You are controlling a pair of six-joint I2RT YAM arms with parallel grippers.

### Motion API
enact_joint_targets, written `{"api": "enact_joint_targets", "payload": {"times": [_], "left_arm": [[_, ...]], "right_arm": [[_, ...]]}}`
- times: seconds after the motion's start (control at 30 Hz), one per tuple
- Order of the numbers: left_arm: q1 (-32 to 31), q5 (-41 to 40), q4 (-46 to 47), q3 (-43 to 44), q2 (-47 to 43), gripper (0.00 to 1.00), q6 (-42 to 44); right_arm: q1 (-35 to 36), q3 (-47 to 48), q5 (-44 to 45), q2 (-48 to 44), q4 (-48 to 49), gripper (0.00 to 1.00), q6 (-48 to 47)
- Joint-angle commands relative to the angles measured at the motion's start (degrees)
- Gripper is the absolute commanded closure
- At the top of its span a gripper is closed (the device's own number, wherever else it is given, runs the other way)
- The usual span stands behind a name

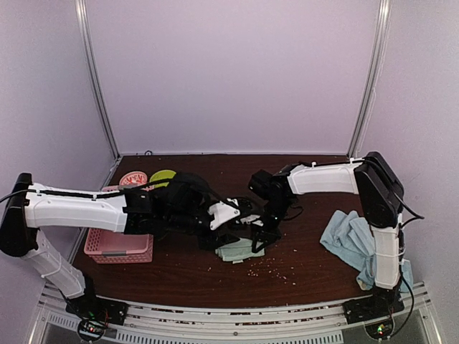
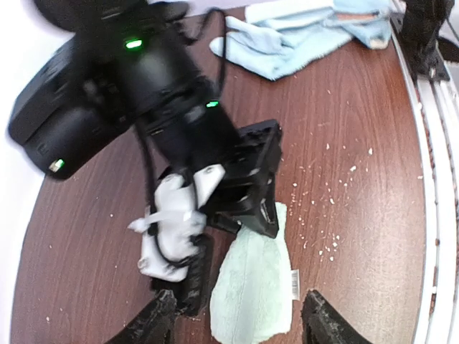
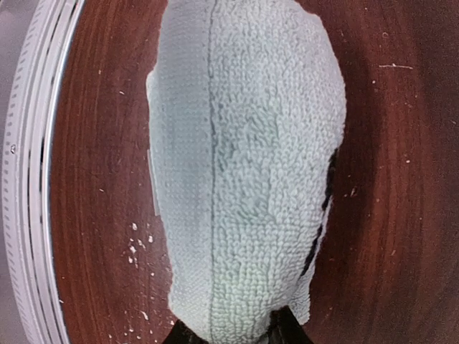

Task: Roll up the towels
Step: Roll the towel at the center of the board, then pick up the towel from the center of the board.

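The left gripper moves across and down next, since the towel's far end, held by my right gripper, lies below it and to its right in the top view.
A mint green towel lies folded into a narrow strip on the brown table, near the middle. My left gripper is open, with both fingers held above the towel and neither pressing on it. My right gripper is shut on the far end of the same towel. In the left wrist view the right gripper shows as a black block over that end. A loose heap of light blue towels lies at the right, by the right arm's base.
A pink latticed basket stands at the left under the left arm. Behind it sit a pink round thing and a green one. Pale crumbs are scattered in front of the towel. The metal rail runs along the near edge.
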Motion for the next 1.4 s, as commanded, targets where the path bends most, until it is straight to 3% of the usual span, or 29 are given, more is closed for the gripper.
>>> {"api": "enact_joint_targets", "payload": {"times": [0.0,0.4,0.7,1.1,1.27,1.37], "left_arm": [[-2.93,-10.73,-0.61,2.73,6.63,0.39,5.61],[-3.36,-9.50,-3.23,9.76,20.77,0.37,7.46],[-3.43,0.49,-14.33,17.86,28.78,0.36,7.45],[-6.08,-18.10,-13.49,18.18,33.93,0.43,8.51],[-6.61,-20.97,-13.62,17.80,34.89,0.61,9.13],[-6.61,-20.86,-12.95,17.08,33.30,0.72,9.31]], "right_arm": [[0.34,-1.06,0.56,8.33,-12.77,0.78,1.45],[-0.07,1.46,0.37,9.71,-13.72,0.78,2.88],[-0.09,1.78,0.34,10.05,-13.26,0.79,2.88],[-0.06,2.18,-1.15,10.38,-14.73,0.79,2.77],[-0.07,2.05,-2.51,8.55,-15.71,0.77,1.58],[-0.30,1.35,-3.97,5.03,-16.41,0.70,0.43]]}}
